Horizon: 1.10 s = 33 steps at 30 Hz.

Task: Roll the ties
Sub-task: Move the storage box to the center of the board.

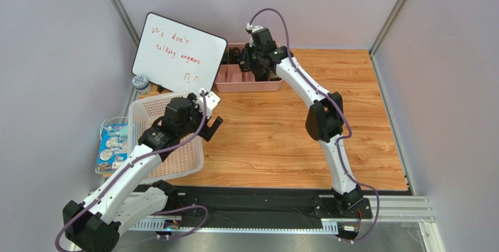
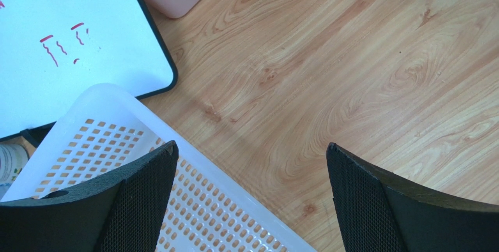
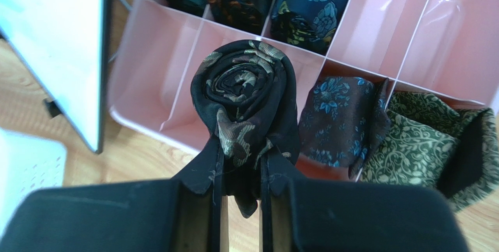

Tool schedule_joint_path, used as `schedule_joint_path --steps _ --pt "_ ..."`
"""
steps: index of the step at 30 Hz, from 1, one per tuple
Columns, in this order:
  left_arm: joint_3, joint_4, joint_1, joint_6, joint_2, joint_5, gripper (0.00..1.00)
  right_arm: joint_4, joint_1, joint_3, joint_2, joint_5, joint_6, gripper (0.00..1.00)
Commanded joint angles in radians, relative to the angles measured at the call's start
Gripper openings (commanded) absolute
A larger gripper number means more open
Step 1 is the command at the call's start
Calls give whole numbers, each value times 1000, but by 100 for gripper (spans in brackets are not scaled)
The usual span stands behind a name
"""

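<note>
The tray's near-row section beside the blue-flowered dark tie is empty, so my right gripper should move toward that tie, then down to release the rolled black tie in that section.
My right gripper is shut on a rolled black tie with olive-gold pattern and holds it above the near row of the pink divided tray. Other rolled ties sit in the tray: a blue-flowered dark one, a green-patterned one, and several in the far row. In the top view the right gripper is over the pink tray at the back. My left gripper is open and empty, hovering over the white basket's rim; it also shows in the top view.
A white perforated basket stands at the left. A whiteboard with red writing leans behind it, next to the tray. A blue box with round pictures on it lies at the far left. A black mat runs along the near edge.
</note>
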Motion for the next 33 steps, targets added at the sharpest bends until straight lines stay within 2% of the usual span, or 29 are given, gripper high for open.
schedule_joint_path --steps 1,10,20,25,30,33 --pt "-17 -25 5 -22 -41 -8 100 44 9 75 45 117 39 0" --pt "-20 -14 5 -24 -49 -11 99 15 14 0 69 168 21 0" --pt "-28 -15 7 -15 -55 -16 100 -117 -8 -109 52 229 -65 0" --pt "-21 -12 7 -16 -51 -7 100 -175 -22 -167 7 260 -85 0" --pt "-24 -8 7 -13 -54 2 100 -200 -55 -315 -65 270 -109 0" --pt "-23 -15 7 -12 -57 6 100 -229 -80 -346 -86 269 -145 0"
